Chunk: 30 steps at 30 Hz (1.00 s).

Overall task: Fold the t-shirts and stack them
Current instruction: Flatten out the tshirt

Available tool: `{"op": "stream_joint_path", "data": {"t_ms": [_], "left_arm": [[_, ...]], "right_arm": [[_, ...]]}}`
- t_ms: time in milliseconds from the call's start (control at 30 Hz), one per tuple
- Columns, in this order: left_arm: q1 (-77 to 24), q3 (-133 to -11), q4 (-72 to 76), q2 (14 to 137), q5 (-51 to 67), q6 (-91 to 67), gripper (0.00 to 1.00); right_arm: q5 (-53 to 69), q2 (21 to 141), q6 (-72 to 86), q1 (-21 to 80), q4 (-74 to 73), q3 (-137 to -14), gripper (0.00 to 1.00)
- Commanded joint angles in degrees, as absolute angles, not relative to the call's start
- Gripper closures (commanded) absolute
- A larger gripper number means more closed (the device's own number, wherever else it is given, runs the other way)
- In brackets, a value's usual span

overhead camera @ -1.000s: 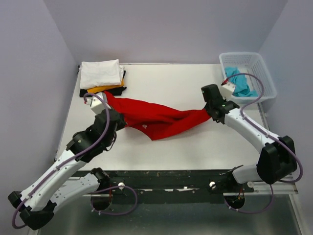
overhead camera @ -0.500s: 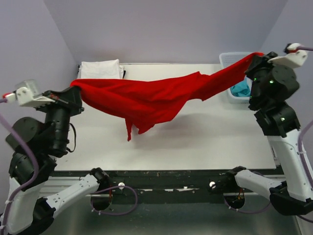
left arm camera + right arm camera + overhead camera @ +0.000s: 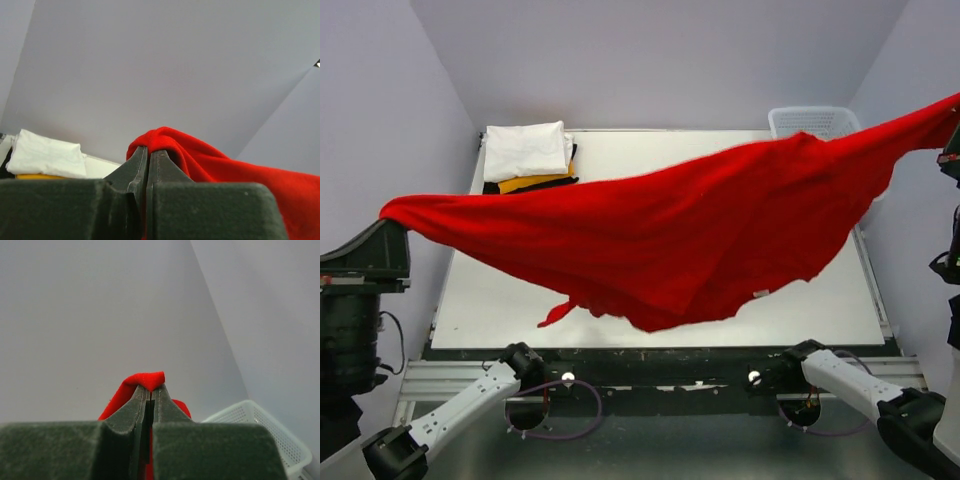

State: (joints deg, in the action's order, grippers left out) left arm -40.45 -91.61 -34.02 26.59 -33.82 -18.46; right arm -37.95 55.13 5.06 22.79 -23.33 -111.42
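My right gripper brings the red t-shirt's end down onto bare tabletop by the basket next, below and to the gripper's left in the top view, and releases it.
The red t-shirt (image 3: 660,240) hangs stretched in the air across the whole table, held at both ends. My left gripper (image 3: 388,213) at the far left is shut on one end of it; the left wrist view shows the cloth (image 3: 210,160) pinched at my left gripper's tips (image 3: 148,150). My right gripper (image 3: 150,388) is shut on the other end (image 3: 145,379); in the top view it sits at the right edge, mostly out of frame. The folded stack, white tee (image 3: 526,148) on yellow-orange (image 3: 532,183) and black ones, lies at the table's far left corner. The turquoise tee is hidden.
The white lattice basket (image 3: 815,121) stands at the far right corner, partly behind the red cloth; it also shows in the right wrist view (image 3: 260,427). The white table (image 3: 480,300) shows below the hanging shirt. Grey walls close in on three sides.
Both arms have lifted and pulled further apart, raising the red t-shirt off the table and spreading it wide in the air. The cloth now covers the basket's contents.
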Motion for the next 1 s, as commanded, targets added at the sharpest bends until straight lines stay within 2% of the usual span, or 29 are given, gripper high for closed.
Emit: {"op": "stream_joint_path", "data": {"t_ms": [0, 133, 200, 367, 400, 433, 467, 500, 533, 567, 633, 800, 967], "left_arm": [[-40.0, -82.6, -34.2, 28.7, -38.8, -21.7, 1.0], [-39.9, -74.3, -35.5, 35.2, -49.8, -27.6, 1.0], [-37.9, -70.8, -38.6, 40.8, -51.4, -32.3, 1.0], [-19.2, -62.1, -39.9, 59.0, -28.9, -41.1, 1.0], [-16.1, -61.4, -39.6, 62.5, -25.0, -41.2, 0.99], [-14.4, -61.1, -39.4, 66.4, -22.8, -41.6, 0.91], [-12.6, -61.3, -39.1, 69.4, -20.4, -41.4, 0.71], [-11.5, -61.8, -39.3, 72.2, -19.0, -41.4, 0.41], [-10.8, -62.4, -39.3, 73.9, -18.3, -41.4, 0.19], [-10.4, -62.9, -39.3, 75.2, -17.9, -41.3, 0.02], [-10.3, -63.6, -39.0, 75.3, -17.2, -40.9, 0.01], [-10.4, -61.4, -35.7, 70.5, -9.8, -39.0, 0.01], [-15.3, -56.3, -29.2, 66.5, 1.2, -36.3, 0.01]], "right_arm": [[-36.4, 57.6, 4.5, 22.5, -27.9, -105.8, 0.99], [-45.2, 64.5, 6.4, 22.5, -23.6, -97.7, 0.99], [-48.5, 70.6, 6.5, 22.5, -21.1, -94.0, 0.99], [-44.9, 87.1, 7.7, 21.5, -16.2, -88.4, 0.99], [-43.6, 91.1, 7.7, 21.0, -15.4, -88.6, 0.95], [-42.6, 94.6, 7.8, 20.6, -14.9, -89.3, 0.87], [-42.7, 98.6, 8.7, 20.4, -14.9, -90.7, 0.79], [-42.4, 102.6, 8.6, 20.2, -14.8, -92.0, 0.67], [-42.1, 105.2, 8.6, 20.1, -15.2, -93.9, 0.54], [-42.0, 107.7, 9.2, 20.1, -16.1, -95.7, 0.41], [-40.8, 110.2, 10.3, 20.1, -17.8, -98.5, 0.01], [-33.6, 106.6, 16.3, 20.1, -22.3, -96.6, 0.0], [-18.4, 97.5, 27.9, 20.4, -25.6, -82.0, 0.0]]}}
